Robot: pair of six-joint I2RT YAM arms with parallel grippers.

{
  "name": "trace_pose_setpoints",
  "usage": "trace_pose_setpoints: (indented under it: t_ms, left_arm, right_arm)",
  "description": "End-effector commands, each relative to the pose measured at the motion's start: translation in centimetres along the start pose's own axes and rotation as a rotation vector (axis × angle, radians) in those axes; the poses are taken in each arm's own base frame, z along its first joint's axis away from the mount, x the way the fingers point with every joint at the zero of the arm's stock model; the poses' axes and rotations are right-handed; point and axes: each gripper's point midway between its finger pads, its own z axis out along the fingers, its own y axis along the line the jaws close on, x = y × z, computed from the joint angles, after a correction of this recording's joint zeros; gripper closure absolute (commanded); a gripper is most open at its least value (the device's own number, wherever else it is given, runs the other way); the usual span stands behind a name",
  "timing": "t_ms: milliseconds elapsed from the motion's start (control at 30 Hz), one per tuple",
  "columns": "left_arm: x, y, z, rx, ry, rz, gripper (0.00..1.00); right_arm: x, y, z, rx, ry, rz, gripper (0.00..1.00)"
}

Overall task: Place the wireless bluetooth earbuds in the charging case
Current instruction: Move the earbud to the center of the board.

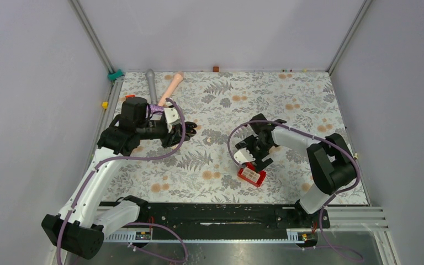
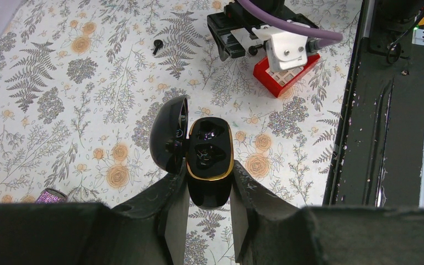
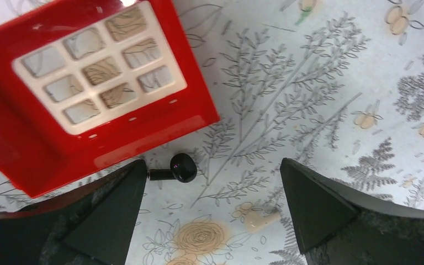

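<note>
Next, the right gripper sweeps outward, rises and turns, then comes down around the earbud's round head (image 3: 184,167), as the black earbud is close beside the red box.
My left gripper (image 2: 210,178) is shut on the black charging case (image 2: 210,149) and holds it above the floral table. The case has a gold rim, and its lid (image 2: 168,138) stands open to the left. In the top view this gripper (image 1: 183,132) is left of centre. My right gripper (image 3: 212,165) is open and low over the table, also seen from above (image 1: 251,155). Between its fingers lie a black earbud (image 3: 179,167), close to the left finger, and a small cream thing (image 3: 256,218) nearer the right finger. Another black earbud (image 2: 157,45) lies on the table beyond.
A red box (image 3: 88,83) with a white grid insert lies right beside the black earbud, under my right gripper (image 1: 252,175). A pink rod (image 1: 171,85) and a grey rod (image 1: 151,83) lie at the back left. A black rail (image 1: 226,212) runs along the near edge.
</note>
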Motion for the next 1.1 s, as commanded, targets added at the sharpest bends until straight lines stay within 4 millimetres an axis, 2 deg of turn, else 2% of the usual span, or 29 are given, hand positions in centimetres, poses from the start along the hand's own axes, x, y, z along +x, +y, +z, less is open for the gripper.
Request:
trace_pose_setpoints:
  t_ms: [0,200,533,700,800,900,1067]
  left_arm:
    - [-0.9,0.3,-0.3,-0.021,-0.033,0.059,1.0]
    - [-0.9,0.3,-0.3,-0.024,-0.032,0.059,1.0]
    - [-0.7,0.5,-0.1,-0.022,-0.024,0.057,1.0]
    - [-0.7,0.5,-0.1,-0.025,-0.025,0.056,1.0]
    - [-0.7,0.5,-0.2,-0.026,-0.024,0.056,1.0]
    - [-0.7,0.5,-0.2,-0.028,-0.025,0.058,1.0]
    - [-0.7,0.4,-0.2,-0.026,-0.026,0.061,1.0]
  right_arm:
    - [0.1,-2.8,0.5,0.087,0.006,0.007,0.01]
    - [1.5,-6.3,0.4,0.21,0.063,0.0,0.02]
    - [0.1,-8.6,1.3,0.193,0.015,0.011,0.01]
    - [1.3,-12.0,1.7,0.296,0.094,0.06,0.04]
    - [1.2,-14.3,0.4,0.378,0.094,0.168,0.04]
    - [-0.2,-15.4,-2.0,0.409,0.04,0.298,0.04]
    - [-3.1,-15.6,-6.9,0.414,-0.044,0.545,0.04]
